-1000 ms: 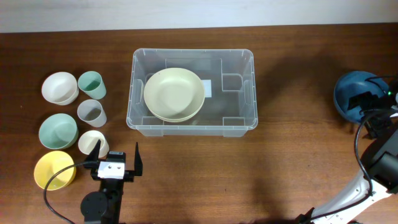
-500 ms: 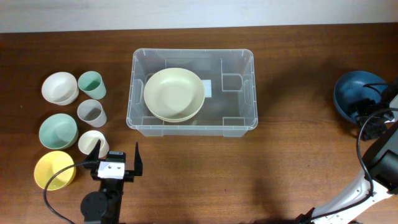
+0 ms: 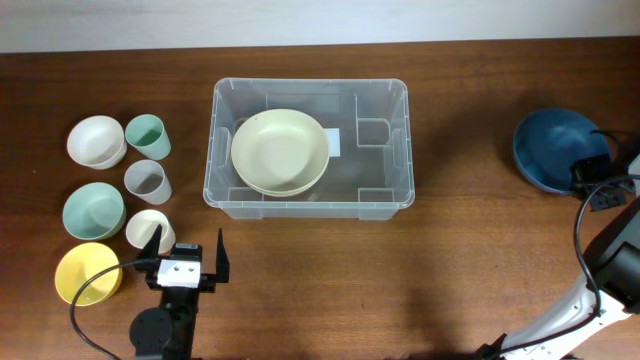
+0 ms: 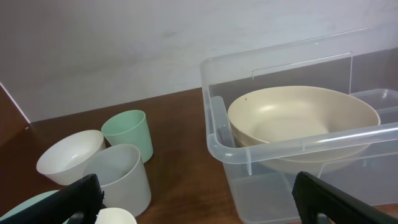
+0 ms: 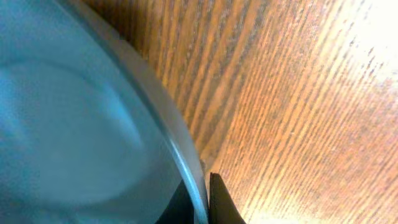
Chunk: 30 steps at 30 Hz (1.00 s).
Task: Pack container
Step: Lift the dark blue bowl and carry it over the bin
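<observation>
The dark blue bowl comes up in my right gripper next, then goes down into the empty cream bowl point(image 3: 279, 151), and then the gripper releases it.
The clear plastic container point(image 3: 408, 140) stands at the table's middle with a cream bowl point(image 3: 279, 151) inside it. At the far right, my right gripper point(image 3: 590, 176) is shut on the near rim of a dark blue bowl point(image 3: 553, 150). In the right wrist view the blue bowl point(image 5: 74, 124) fills the left side, and its rim is pinched in my right gripper point(image 5: 202, 196). My left gripper point(image 3: 187, 262) stands open near the front left, holding nothing. In the left wrist view it point(image 4: 199, 208) faces the container point(image 4: 214, 134) and the cream bowl point(image 4: 298, 121).
Several dishes stand at the left: a white bowl point(image 3: 96, 140), green cup point(image 3: 147, 135), grey cup point(image 3: 147, 181), green bowl point(image 3: 93, 210), cream cup point(image 3: 148, 229) and yellow bowl point(image 3: 87, 273). The cream cup sits right beside my left fingers.
My right gripper has shut on the blue bowl's rim, and the bowl has shifted to the left. The left arm has not moved.
</observation>
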Available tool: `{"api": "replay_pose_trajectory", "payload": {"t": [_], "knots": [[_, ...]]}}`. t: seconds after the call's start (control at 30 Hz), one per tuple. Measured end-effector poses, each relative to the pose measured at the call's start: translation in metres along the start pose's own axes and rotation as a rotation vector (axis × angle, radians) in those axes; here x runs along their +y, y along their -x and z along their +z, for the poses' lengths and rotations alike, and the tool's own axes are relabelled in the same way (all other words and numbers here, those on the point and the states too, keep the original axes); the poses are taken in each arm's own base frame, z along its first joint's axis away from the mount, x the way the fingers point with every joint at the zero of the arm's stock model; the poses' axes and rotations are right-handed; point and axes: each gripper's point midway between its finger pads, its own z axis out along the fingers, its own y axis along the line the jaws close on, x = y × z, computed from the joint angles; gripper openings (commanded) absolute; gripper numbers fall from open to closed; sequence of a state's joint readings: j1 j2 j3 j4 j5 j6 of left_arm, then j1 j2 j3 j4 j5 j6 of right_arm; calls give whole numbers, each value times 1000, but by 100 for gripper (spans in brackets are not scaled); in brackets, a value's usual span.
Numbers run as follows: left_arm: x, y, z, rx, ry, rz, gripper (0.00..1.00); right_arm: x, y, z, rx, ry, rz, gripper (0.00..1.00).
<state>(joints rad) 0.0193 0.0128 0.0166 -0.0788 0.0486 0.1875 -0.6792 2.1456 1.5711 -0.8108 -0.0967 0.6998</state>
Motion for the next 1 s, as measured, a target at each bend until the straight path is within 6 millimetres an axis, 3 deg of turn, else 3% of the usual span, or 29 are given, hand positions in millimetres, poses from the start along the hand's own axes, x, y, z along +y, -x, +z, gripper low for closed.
{"api": "replay_pose_trajectory", "payload": {"t": [0.2,0.33,0.47,0.5,0.6,0.63,0.77,0.83,0.87,1.0], "knots": [[0,0,0,0,0,0,99,14,1,-6,16,59,-33,4],[0,0,0,0,0,0,100,53,0,-24,57,238,-138,4],[0,0,0,0,0,0,100,103,-3,-65,101,483,-255,4],[0,0,0,0,0,0,100,125,-7,-88,126,599,-310,4],[0,0,0,0,0,0,100,156,-26,-132,184,781,-419,4],[0,0,0,0,0,0,100,164,-36,-146,207,824,-453,4],[0,0,0,0,0,0,100,192,-107,-200,295,933,-642,4],[0,0,0,0,0,0,100,211,-174,-233,322,963,-806,4],[0,0,0,0,0,0,100,213,-186,-238,325,964,-836,4],[0,0,0,0,0,0,100,230,-295,-262,334,925,-1075,4]]}}
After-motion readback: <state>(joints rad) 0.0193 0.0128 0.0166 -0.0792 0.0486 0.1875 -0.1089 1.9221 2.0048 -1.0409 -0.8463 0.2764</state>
